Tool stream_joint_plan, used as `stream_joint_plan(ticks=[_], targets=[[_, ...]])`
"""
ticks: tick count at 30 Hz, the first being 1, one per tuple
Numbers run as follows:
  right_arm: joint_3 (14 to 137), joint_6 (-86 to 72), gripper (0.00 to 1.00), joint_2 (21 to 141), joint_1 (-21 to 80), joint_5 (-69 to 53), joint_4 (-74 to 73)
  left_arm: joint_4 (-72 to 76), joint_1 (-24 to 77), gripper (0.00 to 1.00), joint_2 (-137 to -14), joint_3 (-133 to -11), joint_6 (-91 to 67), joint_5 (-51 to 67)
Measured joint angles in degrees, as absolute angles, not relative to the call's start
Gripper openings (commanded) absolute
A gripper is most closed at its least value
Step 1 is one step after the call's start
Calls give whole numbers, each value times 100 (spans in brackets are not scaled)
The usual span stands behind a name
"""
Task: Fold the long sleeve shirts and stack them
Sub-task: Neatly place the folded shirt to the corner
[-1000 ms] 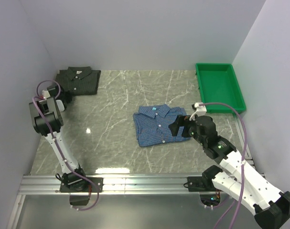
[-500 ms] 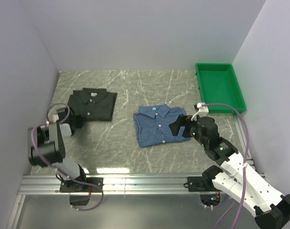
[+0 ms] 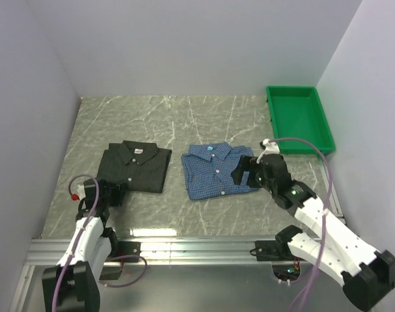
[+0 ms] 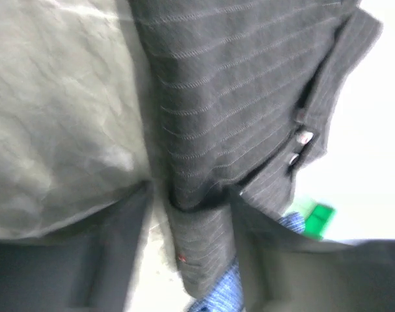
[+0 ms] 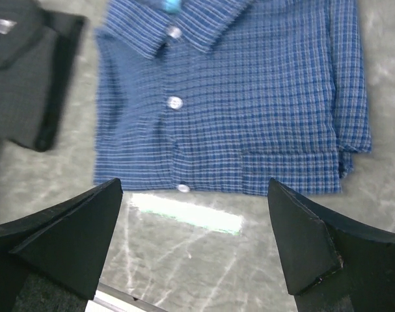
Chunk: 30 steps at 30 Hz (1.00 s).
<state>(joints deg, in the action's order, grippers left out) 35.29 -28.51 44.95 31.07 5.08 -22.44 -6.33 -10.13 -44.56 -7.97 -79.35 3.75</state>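
The blue shirt's tray-side edge point(image 3: 251, 152) point(image 5: 351, 91) is below my right gripper, to its right in the wrist view. I will move that way and go down with my open fingers on both sides of the edge.
Two folded long sleeve shirts lie side by side on the marble table. The dark green-grey shirt point(image 3: 136, 167) is on the left and the blue check shirt point(image 3: 214, 170) on the right. My left gripper point(image 3: 115, 193) sits low at the dark shirt's near-left corner. In the left wrist view its fingers stand apart around the dark shirt's point(image 4: 236, 97) edge, with table showing beside the left finger point(image 4: 116, 234). My right gripper point(image 3: 245, 173) hovers open over the blue shirt's point(image 5: 249, 97) near edge, holding nothing.
A green plastic tray point(image 3: 300, 118) stands at the back right against the wall. White walls close in the left, back and right sides. The metal rail point(image 3: 184, 250) with both arm bases runs along the near edge.
My left arm dragged the dark shirt from the far left corner down beside the blue shirt, then its jaws parted. The right arm has barely moved.
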Motion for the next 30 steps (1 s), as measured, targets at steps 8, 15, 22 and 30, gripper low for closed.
stream_joint_plan(ticks=[8,15,22,30], targets=[[4204,-2895,100,5986,1789,139,-2495,-1844,-676,95,-4215,-1608,-7242,519],[4786,-2880,100,7487,1074,-14,-2456,-2294,578,95,-4580,-3138,-6657,309],[5319,-2576,100,8663,823,-75,-2423,-2058,2130,92,-6464,-4128,-6504,228],[5513,-2276,99,9349,788,-419,-2353,-1859,3074,87,-8680,-5452,-6259,239]])
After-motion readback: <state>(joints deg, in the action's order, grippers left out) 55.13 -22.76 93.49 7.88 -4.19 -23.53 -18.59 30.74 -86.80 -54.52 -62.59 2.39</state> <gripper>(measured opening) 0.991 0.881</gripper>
